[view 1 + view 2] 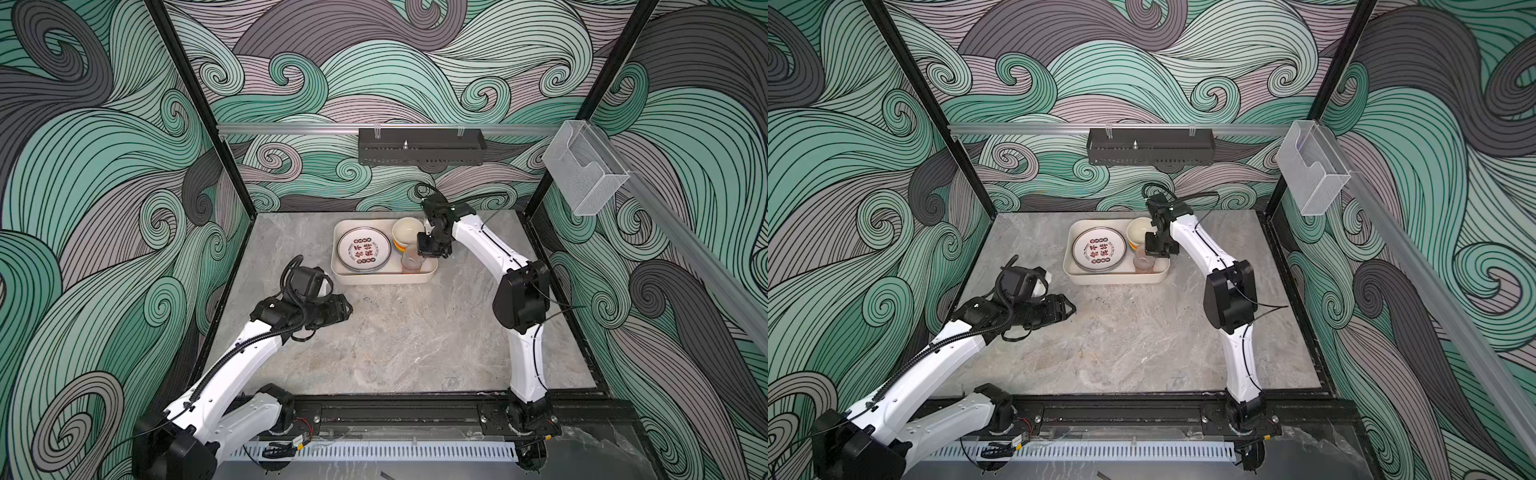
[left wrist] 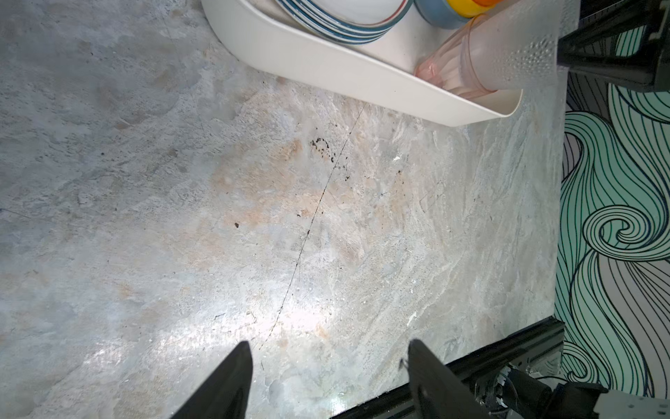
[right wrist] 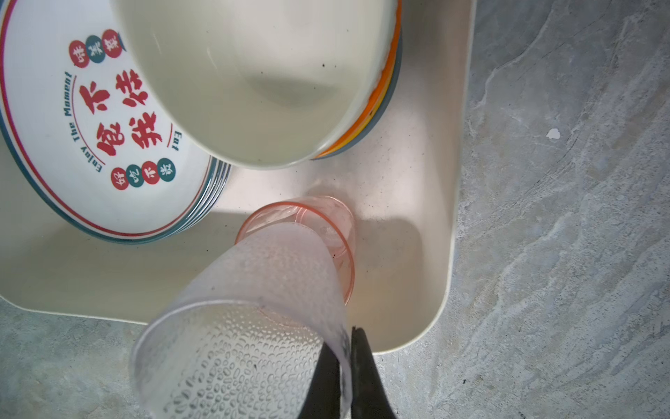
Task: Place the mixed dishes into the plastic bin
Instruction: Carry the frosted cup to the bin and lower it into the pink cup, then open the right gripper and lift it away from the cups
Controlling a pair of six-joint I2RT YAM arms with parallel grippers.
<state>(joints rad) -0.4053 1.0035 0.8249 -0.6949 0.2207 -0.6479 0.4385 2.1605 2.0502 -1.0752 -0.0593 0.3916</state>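
Observation:
The right gripper moves down next toward the pink cup's opening below it and releases the frosted clear cup's rim, since the frosted cup's base already dips inside.
The cream plastic bin sits at the table's back middle. In it lie a stack of white plates with red characters and a cream bowl on top of stacked orange and blue bowls. My right gripper is shut on the rim of a frosted clear cup, whose base is tilted into a pink cup standing in the bin's near right corner. My left gripper hangs open and empty over bare table, in front of the bin's left end.
A black perforated tray hangs on the back wall rail. A silver-grey mesh box is fixed to the right wall. The grey marble table stretches in front of the bin to a black rail.

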